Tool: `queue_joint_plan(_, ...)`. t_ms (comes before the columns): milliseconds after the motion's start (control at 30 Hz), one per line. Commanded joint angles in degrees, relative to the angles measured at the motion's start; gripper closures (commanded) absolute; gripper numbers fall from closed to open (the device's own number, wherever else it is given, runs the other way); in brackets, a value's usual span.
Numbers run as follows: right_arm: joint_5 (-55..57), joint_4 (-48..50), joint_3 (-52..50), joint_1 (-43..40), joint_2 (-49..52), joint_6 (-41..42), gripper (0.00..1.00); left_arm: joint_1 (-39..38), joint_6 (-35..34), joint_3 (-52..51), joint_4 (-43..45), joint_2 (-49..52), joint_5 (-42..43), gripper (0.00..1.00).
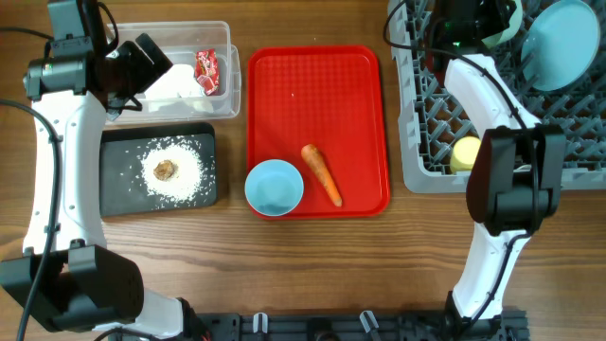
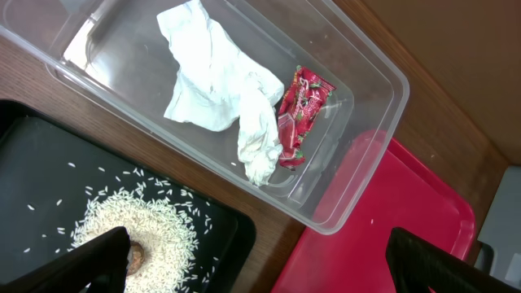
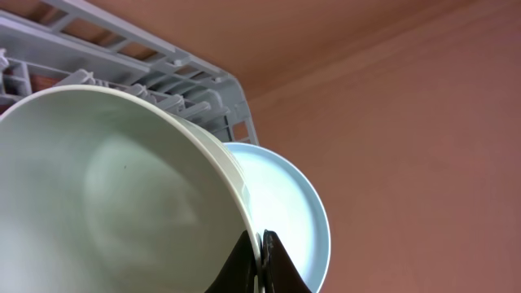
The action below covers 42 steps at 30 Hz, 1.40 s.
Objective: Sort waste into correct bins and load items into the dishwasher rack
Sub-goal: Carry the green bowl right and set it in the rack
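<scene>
I should move my right gripper toward the rack's edge by the red tray before opening, to get the pale green bowl away from the blue plate [image 3: 293,203].
My left gripper [image 2: 264,262] hangs open above the clear tub [image 2: 358,187] and the black tray [image 2: 32,171], holding nothing. In the tub lie the crumpled napkin [image 2: 216,89] and the red wrapper [image 2: 301,114]. Rice [image 2: 163,224] and a brown lump [image 2: 137,256] sit on the black tray. The carrot [image 1: 322,174] and light blue bowl [image 1: 275,187] rest on the red tray [image 1: 317,95]. My right gripper [image 3: 260,260] is shut on the rim of the pale green bowl [image 3: 106,195] over the grey rack [image 1: 426,142]. The blue plate [image 3: 293,203] stands just right of it.
A yellow cup [image 1: 464,154] sits in the rack's front row. The red tray lies between the bins and the rack. Bare wooden table shows along the front edge.
</scene>
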Motion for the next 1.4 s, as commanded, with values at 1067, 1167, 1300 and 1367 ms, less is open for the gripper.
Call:
queue_joint_plan(1067, 0.83, 1.66, -0.2, 7.98, 4.68, 1.36, 0.22, 0.26, 0.42, 0.39, -0.02, -0.35, 0.44, 0.0)
queue_joint_plan(1167, 1.73, 1.68, -0.2, 8.41, 4.68, 1.11, 0.03, 0.26, 0.42, 0.39, -0.02, -0.35, 0.44, 0.0)
queue_joint_plan(1300, 2.82, 1.68, -0.2, 9.14, 4.68, 1.16, 0.0, 0.26, 0.42, 0.39, -0.02, -0.35, 0.44, 0.0)
queue_joint_plan(1367, 3.06, 1.79, -0.2, 9.68, 4.63, 1.11, 0.0, 0.26, 0.42, 0.39, -0.02, -0.35, 0.44, 0.0)
